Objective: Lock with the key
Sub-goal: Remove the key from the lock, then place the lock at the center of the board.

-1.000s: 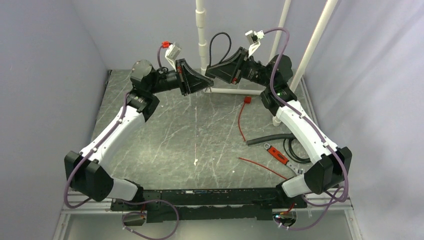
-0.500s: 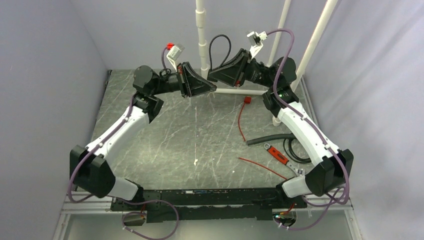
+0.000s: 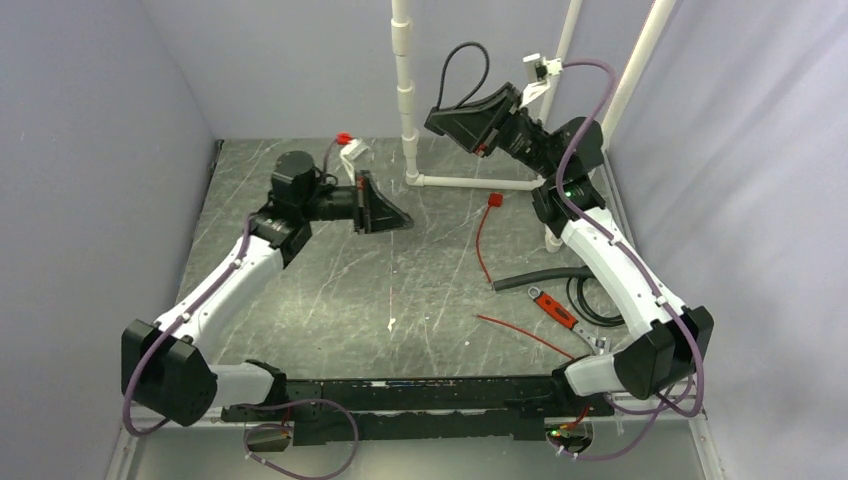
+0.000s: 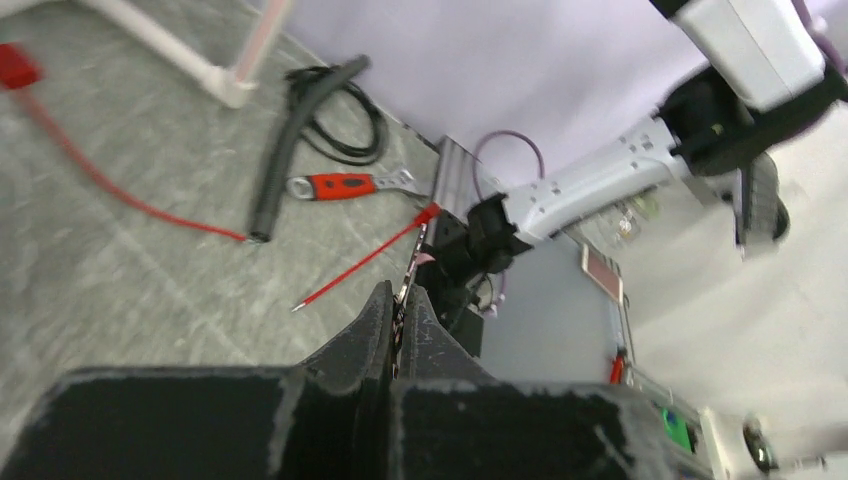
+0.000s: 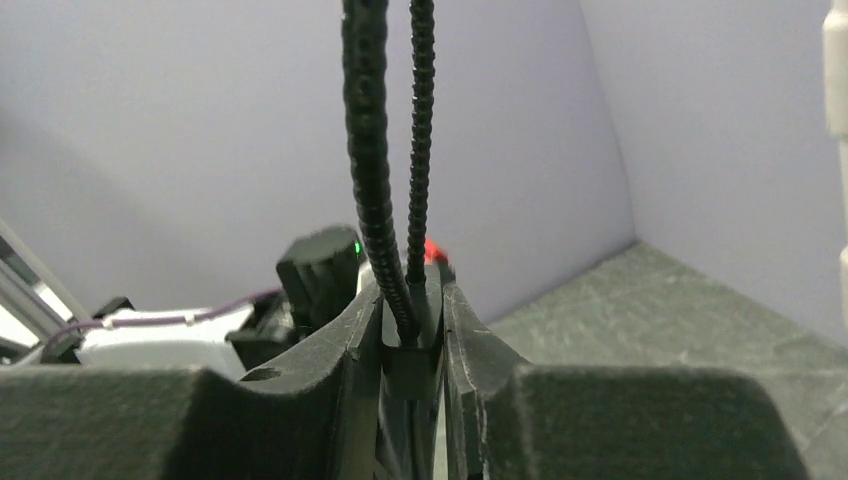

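Note:
I should lower my right gripper next and tilt it down, to the left in the top view, onto bare table, because the lock is raised high above the table.
My right gripper is raised at the back, by the white pipe, and is shut on a black cable lock. In the right wrist view the lock's black body sits between the fingers, and its ribbed black cable loop stands up out of it; the loop also shows in the top view. My left gripper is lower, over the table's back middle, well apart from the lock. It is shut on a thin metal key, seen edge-on between the fingertips.
A white pipe frame stands at the back. On the right of the table lie a red cord with a red end, a black hose, a red-handled wrench and a thin red wire.
The two grippers were tip to tip at the back; now they are apart. The left one has dropped down and to the front with the key, the right one has risen to the right with the lock.

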Tool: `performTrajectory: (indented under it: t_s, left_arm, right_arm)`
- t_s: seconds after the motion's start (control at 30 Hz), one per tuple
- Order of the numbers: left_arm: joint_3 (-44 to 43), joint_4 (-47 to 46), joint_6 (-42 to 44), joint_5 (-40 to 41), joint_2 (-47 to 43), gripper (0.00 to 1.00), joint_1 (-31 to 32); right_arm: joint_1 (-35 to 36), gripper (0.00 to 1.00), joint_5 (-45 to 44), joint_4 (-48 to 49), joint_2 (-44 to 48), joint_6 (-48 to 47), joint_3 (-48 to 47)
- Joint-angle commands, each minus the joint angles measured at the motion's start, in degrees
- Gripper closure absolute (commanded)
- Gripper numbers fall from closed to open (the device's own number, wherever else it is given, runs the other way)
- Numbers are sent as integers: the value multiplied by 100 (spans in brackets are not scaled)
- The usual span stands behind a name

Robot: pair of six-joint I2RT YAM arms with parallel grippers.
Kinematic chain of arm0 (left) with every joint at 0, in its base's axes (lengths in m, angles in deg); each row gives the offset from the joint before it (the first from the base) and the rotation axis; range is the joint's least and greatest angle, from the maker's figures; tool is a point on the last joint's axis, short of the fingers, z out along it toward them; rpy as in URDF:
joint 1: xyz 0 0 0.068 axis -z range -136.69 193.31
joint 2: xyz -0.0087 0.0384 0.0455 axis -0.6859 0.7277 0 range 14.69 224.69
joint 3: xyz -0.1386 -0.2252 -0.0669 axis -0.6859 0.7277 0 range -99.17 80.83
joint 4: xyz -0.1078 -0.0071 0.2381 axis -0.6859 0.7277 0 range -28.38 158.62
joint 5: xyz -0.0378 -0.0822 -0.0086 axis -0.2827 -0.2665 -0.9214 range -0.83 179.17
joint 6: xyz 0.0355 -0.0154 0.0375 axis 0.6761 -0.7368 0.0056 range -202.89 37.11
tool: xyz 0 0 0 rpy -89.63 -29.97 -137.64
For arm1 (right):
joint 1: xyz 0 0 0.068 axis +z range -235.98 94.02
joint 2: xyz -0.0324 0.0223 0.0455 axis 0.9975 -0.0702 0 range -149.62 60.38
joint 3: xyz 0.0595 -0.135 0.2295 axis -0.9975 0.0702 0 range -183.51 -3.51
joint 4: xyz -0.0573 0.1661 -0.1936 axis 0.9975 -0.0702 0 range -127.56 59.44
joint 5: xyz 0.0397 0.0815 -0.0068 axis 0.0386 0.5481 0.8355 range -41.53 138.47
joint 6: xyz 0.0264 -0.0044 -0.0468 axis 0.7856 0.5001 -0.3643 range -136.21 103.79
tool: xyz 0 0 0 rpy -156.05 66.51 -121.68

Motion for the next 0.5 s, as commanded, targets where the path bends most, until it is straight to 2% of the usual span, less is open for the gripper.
performTrajectory:
  t_s: [0.0,0.17,0.3,0.47]
  left_arm:
    - [397,62,-628,-66,-490,100,-1138]
    - [414,1676,-85,609,-575,100,-2627]
    - [-176,3046,848,803,76,100,-3575]
    - [-591,3704,1568,1076,728,100,-3985]
  right_arm:
    - [226,100,500,-1085,-180,-756,70]
    - [878,100,263,-2289,-551,-1607,417]
    - [1225,100,8,-2527,-1511,-1552,22]
    - [1380,100,-383,-2218,-3083,-1070,-825]
